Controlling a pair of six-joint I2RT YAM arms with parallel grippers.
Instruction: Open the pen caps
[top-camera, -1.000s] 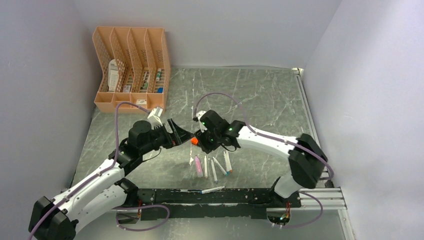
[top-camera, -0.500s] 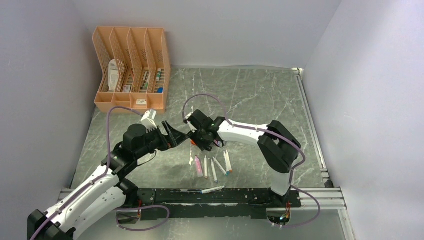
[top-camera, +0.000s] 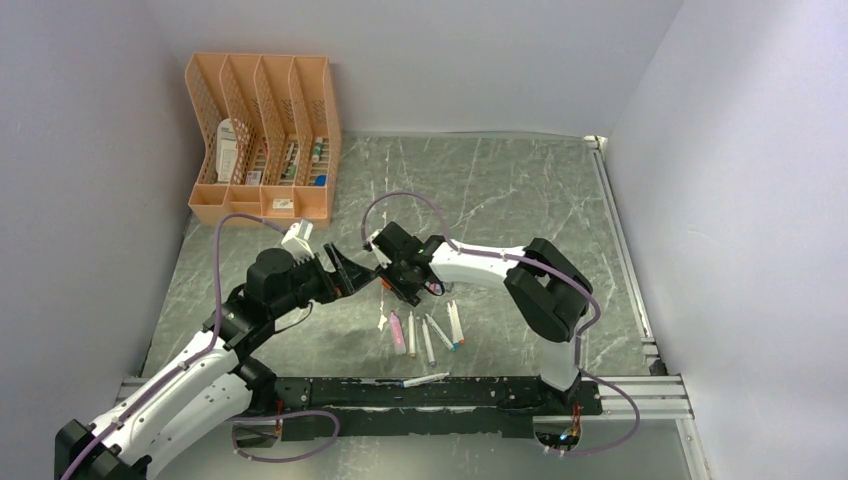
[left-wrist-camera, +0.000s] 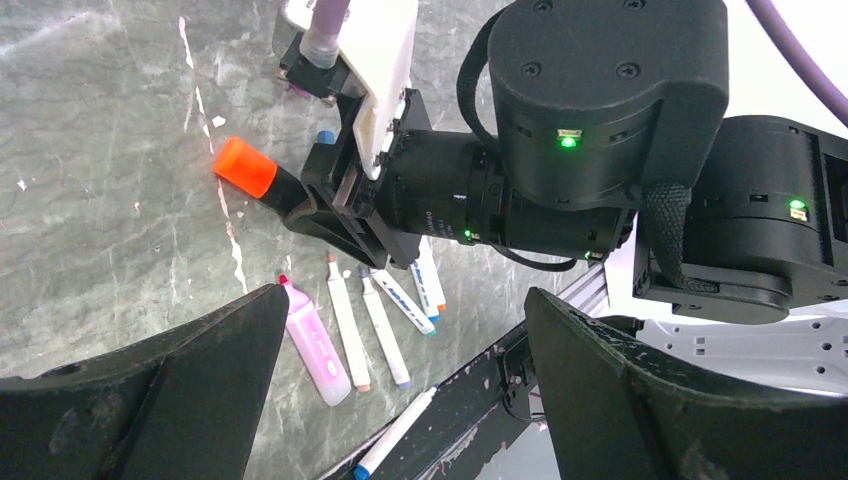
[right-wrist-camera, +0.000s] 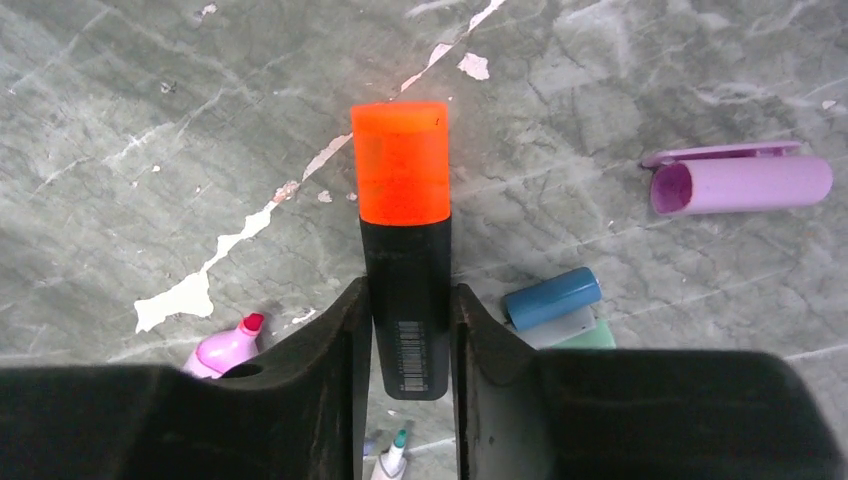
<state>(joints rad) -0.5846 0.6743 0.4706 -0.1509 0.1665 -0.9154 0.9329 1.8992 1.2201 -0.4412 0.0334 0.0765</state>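
The left gripper turns its open fingers and brings them around the cap next. The orange cap (top-camera: 386, 284) (left-wrist-camera: 243, 167) sticks out ungripped to the left of the right gripper in the top view.
My right gripper (right-wrist-camera: 408, 295) is shut on the black barrel (right-wrist-camera: 405, 320) of a highlighter whose chunky orange cap (right-wrist-camera: 401, 162) sticks out beyond the fingertips, down at the table. In the left wrist view the orange cap (left-wrist-camera: 243, 167) points to the upper left, away from the jaws of my left gripper (left-wrist-camera: 405, 295), which is open and empty, with the cap ahead of its jaws, not between them. In the top view the two grippers face each other, left (top-camera: 355, 268) and right (top-camera: 392, 278). A pale purple cap (right-wrist-camera: 745, 185) and a blue cap (right-wrist-camera: 552, 297) lie loose on the table.
An uncapped pink highlighter (left-wrist-camera: 313, 343) and several white pens (left-wrist-camera: 385, 325) lie in a row near the front. One pen (left-wrist-camera: 400, 432) rests on the black front rail (top-camera: 480, 390). An orange file organizer (top-camera: 262, 140) stands at the back left.
My right gripper has come down to the highlighter on the table. My left gripper has drawn back slightly to the left and stays open.
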